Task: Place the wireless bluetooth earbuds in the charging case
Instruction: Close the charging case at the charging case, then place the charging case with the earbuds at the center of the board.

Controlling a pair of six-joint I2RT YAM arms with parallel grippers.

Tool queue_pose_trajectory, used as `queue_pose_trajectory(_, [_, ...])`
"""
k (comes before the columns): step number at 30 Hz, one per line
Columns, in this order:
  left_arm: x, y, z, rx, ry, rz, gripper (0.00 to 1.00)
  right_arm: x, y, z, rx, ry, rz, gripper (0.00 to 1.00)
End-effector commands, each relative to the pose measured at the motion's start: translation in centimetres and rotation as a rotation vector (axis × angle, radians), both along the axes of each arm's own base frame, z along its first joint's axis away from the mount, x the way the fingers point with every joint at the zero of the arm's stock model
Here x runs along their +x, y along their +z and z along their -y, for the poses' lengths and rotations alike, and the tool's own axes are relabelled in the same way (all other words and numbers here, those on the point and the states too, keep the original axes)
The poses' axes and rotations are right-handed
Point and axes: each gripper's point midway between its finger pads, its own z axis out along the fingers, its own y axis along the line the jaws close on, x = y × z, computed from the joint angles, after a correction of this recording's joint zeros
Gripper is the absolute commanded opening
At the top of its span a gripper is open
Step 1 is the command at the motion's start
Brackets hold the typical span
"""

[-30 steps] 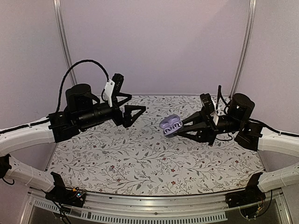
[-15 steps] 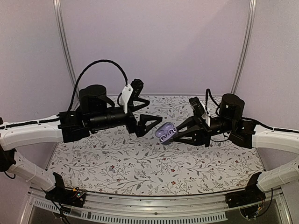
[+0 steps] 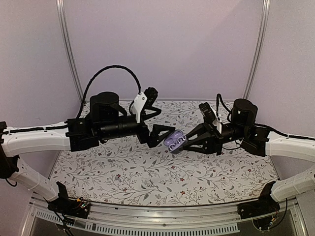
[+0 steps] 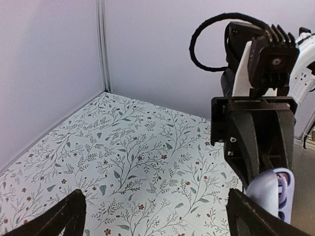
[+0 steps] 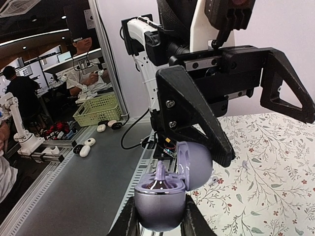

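Observation:
The middle of the flowered cloth is clear, so the robot's right gripper should next tip down and lower the charging case [image 3: 174, 141] outward onto that part of the cloth and let it go.
The charging case [image 5: 162, 202] [image 3: 174, 141] is glossy lavender and hangs above the flowered cloth with its lid [image 5: 196, 166] swung open. My right gripper [image 5: 162, 222] [image 3: 181, 142] is shut on its lower half. A lavender piece stands up inside the base; I cannot tell if it is an earbud. Two tiny lavender lumps [image 5: 245, 164] [image 5: 213, 180] in the open case look like the earbuds. My left gripper [image 3: 166, 121] [image 4: 160, 216] [image 5: 266, 137] is open and empty, its fingers just left of the case. The left wrist view shows the case [image 4: 271, 192] at the lower right.
The flowered cloth [image 3: 147, 172] covers the table, with walls at the back and both sides. An aluminium rail [image 3: 162, 216] runs along the near edge. Beyond it, off the table, stands a green basket [image 5: 96, 109].
My left arm has swung right and forward until its open fingers are beside the case. My right arm carried the case a little left, then stayed still.

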Motion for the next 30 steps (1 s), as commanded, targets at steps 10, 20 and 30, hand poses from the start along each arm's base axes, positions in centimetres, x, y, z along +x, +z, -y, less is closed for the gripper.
queue_pose_trajectory(10, [-3.7, 1.9, 1.0, -0.007, -0.102, 0.055, 1.00, 2.3, 1.7, 0.4, 0.032, -0.087, -0.030, 0.00])
queue_pose_trajectory(20, [2.0, 0.5, -1.7, 0.018, 0.147, -0.057, 1.00, 8.5, -0.5, 2.0, -0.014, -0.301, -0.120, 0.00])
queue_pose_trajectory(30, [8.5, -2.7, -8.4, -0.065, 0.345, -0.280, 1.00, 21.7, -10.2, 6.1, -0.153, -0.603, -0.379, 0.00])
